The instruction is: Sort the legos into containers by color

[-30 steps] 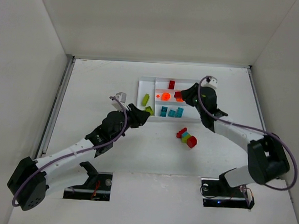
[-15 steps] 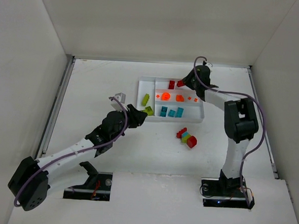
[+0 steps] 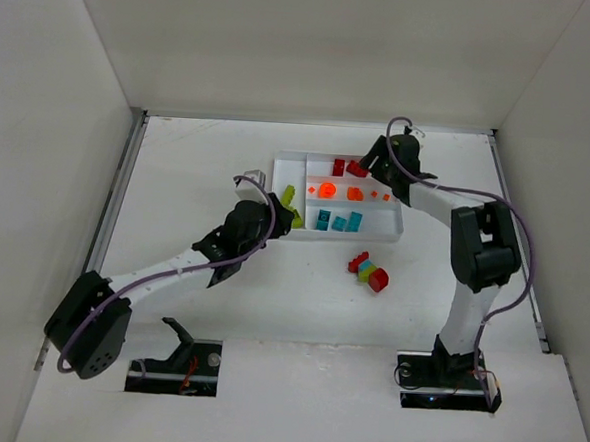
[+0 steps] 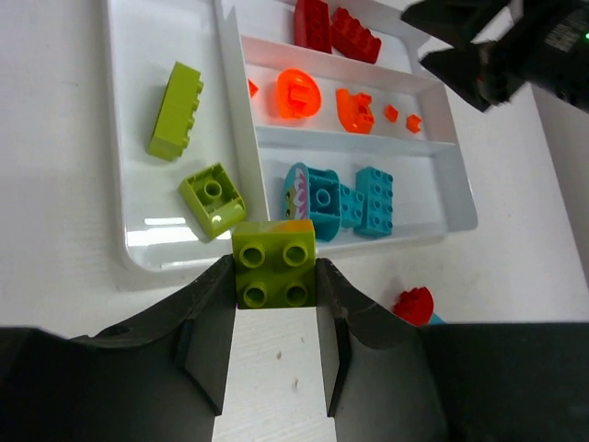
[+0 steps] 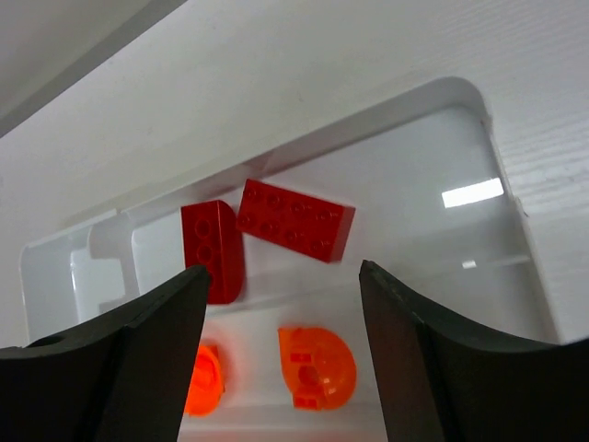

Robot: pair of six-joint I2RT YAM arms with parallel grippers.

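My left gripper should next move outward past both green legos. Then it should go down into the tall section, empty beyond the long one.
The white tray of containers lies at the table's middle back. My left gripper is shut on a lime green two-by-two lego, just short of the tray's near rim. Two more green legos lie in the tall left section. My right gripper hangs open and empty over the far section, where a long red lego and a rounded red one lie. The middle section holds orange pieces. Teal legos fill the near one.
A small cluster of loose legos, red, teal and green, lies on the table in front of the tray's right half. White walls enclose the table on three sides.
My right gripper carried a red lego to the far section, opened, and the lego now lies there. My left arm moved toward the tray with the green lego.
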